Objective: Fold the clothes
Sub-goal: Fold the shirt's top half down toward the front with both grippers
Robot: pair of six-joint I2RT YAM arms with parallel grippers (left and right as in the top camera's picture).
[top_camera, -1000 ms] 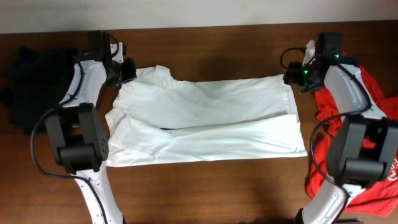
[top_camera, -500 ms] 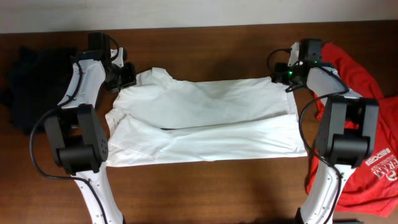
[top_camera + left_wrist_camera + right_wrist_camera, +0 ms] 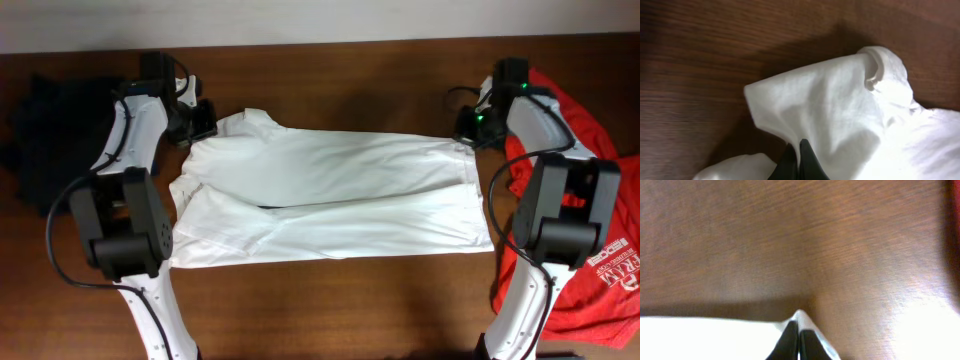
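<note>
The raised fold goes back toward my base with my left gripper next, over the white T-shirt's near corner (image 3: 198,250) for release, since the T-shirt's far half lies unfolded.
The white T-shirt (image 3: 330,190) lies spread sideways across the wooden table (image 3: 350,300), its near half doubled over. My left gripper (image 3: 203,121) is at its far left corner beside the collar (image 3: 879,65). In the left wrist view the left gripper (image 3: 799,146) is shut on a raised fold of the white T-shirt (image 3: 830,100). My right gripper (image 3: 468,133) is at the far right corner. In the right wrist view the right gripper (image 3: 796,325) is shut on the white T-shirt's (image 3: 715,340) corner tip. No print shows on the white fabric.
A red-orange T-shirt (image 3: 590,210) with white print lies crumpled at the right edge, partly under the right arm. A dark heap of cloth (image 3: 40,140) sits at the far left. Bare wood runs along the table's back edge (image 3: 350,70).
The right gripper has come down and closed on the white T-shirt's far right corner. The left gripper has kept its hold in place.
</note>
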